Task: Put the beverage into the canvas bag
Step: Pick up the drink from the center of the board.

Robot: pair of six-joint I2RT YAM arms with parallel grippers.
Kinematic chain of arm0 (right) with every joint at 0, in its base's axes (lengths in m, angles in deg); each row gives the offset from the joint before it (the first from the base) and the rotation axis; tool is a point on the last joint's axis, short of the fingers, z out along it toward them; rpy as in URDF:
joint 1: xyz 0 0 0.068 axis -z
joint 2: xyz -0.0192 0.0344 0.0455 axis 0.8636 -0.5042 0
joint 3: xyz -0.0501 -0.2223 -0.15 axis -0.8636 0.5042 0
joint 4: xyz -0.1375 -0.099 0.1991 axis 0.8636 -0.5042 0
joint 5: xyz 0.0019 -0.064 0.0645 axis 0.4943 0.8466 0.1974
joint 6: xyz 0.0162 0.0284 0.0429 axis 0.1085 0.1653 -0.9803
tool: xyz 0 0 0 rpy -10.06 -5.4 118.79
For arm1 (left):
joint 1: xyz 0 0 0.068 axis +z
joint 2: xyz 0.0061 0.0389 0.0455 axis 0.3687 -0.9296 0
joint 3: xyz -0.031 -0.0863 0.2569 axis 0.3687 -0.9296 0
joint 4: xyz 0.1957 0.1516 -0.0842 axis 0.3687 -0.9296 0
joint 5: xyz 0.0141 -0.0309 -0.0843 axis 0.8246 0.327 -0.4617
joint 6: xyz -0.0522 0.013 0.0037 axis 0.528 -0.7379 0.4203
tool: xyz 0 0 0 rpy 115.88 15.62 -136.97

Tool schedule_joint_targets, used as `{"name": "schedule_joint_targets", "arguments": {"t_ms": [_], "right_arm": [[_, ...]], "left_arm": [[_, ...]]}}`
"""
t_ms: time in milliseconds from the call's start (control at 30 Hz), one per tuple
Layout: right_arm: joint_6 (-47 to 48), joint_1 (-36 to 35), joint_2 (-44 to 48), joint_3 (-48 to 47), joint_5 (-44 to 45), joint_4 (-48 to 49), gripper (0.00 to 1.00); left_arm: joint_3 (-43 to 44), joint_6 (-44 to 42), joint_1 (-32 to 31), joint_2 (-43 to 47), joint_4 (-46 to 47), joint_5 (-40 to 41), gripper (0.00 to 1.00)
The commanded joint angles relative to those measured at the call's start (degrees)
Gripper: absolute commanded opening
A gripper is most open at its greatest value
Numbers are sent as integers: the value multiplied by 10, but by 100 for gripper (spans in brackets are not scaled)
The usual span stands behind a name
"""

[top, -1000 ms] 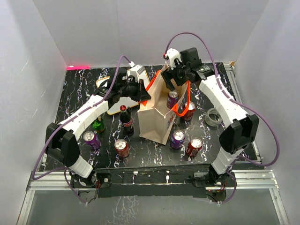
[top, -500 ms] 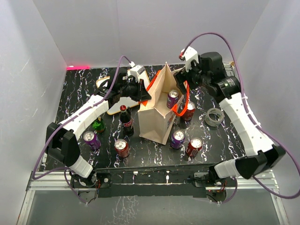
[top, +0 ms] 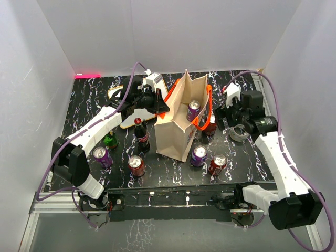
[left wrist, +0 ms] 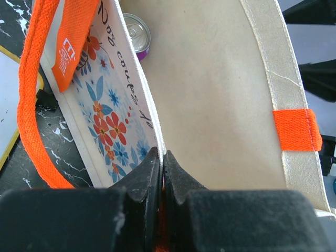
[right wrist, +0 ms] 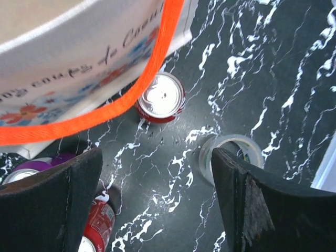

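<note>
The red can beside the bag stands lid up, so next my right gripper will go down and to the left in the top view and close around the red can's upper end.
The canvas bag point(top: 176, 131) stands open mid-table, beige with orange handles point(left wrist: 30, 100). A purple beverage can point(top: 193, 110) stands inside it, and the left wrist view also shows this can point(left wrist: 136, 32) on the bag's floor. My left gripper point(top: 157, 103) is shut on the bag's left rim, the cloth edge pinched between its fingertips point(left wrist: 152, 170). My right gripper point(top: 223, 112) hangs open and empty to the right of the bag, over bare table point(right wrist: 156, 155). A red can point(right wrist: 160, 97) stands just beyond it, beside the bag's floral wall point(right wrist: 68, 63).
A tape roll point(top: 240, 131) lies right of the bag under my right wrist. A purple can point(top: 199, 155) and red cans point(top: 217, 164) point(top: 136, 166) stand in front. A cola bottle point(top: 140, 134), green bottle point(top: 110, 139), purple can point(top: 102, 156) and white board point(top: 131, 116) sit on the left.
My right arm has drawn back from above the bag's mouth to the right and down, jaws open and empty. The purple can stays inside the bag. The left arm holds still.
</note>
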Motion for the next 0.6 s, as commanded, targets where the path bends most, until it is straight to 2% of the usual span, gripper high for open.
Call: {"name": "schedule_joint_targets", "arguments": {"t_ms": [0, 233, 467, 567], "right_arm": [[-11, 4, 10, 69, -2, 118, 88], [-4, 15, -17, 163, -29, 249, 89], [-7, 27, -70, 183, -84, 315, 89], [-15, 27, -86, 188, -76, 338, 89]], "left_arm": [[4, -4, 2, 4, 5, -10, 0], [-3, -5, 2, 10, 9, -12, 0], [-8, -7, 2, 18, 10, -7, 0], [-6, -7, 3, 17, 9, -7, 0]]}}
